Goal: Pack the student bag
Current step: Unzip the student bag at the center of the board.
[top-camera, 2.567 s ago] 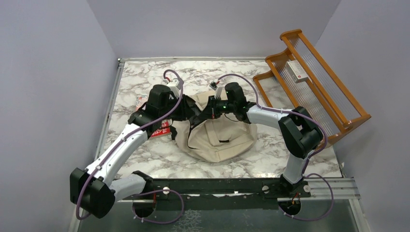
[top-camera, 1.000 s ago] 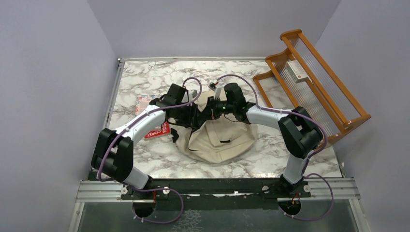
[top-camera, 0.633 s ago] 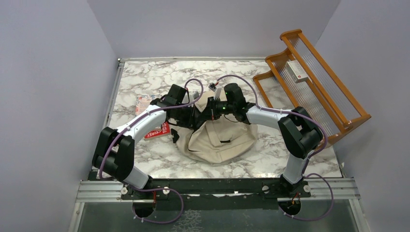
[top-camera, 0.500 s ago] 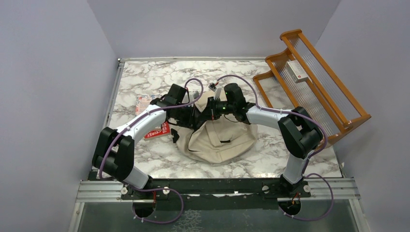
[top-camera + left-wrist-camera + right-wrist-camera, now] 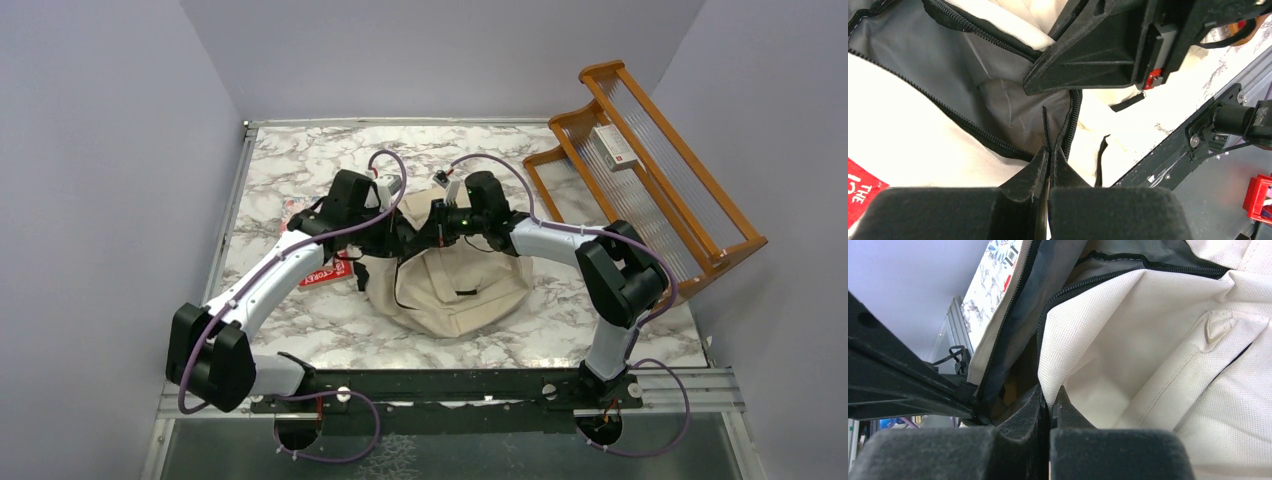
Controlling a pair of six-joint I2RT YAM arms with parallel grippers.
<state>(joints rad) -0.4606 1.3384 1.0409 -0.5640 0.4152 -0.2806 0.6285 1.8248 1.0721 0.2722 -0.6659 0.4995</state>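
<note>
Next, my right gripper pulls the held fold outward to straighten the curved zipper edge, then lets go of the fold, since the opening's far part [image 5: 1113,262] is outward of the gripper.
The student bag [image 5: 455,285], cream with black zippers, lies mid-table with its top opening towards the left. My left gripper [image 5: 393,232] is shut on the black zipper edge [image 5: 1047,125] of the opening, with grey lining [image 5: 998,65] showing behind it. My right gripper [image 5: 437,226] is shut on a fold of the bag's cream fabric [image 5: 1068,340] at the opposite side of the opening. The two grippers face each other a short way apart, and the right gripper's black body [image 5: 1108,45] fills the top of the left wrist view.
A red and white book [image 5: 322,270] lies on the marble table [image 5: 300,160] left of the bag, partly under my left arm. A wooden rack [image 5: 650,180] leans at the back right and holds a white box [image 5: 615,147].
My left gripper has shut on the bag's zipper edge. The left arm's elbow has swung in to the right, and the gripper has come down slightly. The right arm has held still.
</note>
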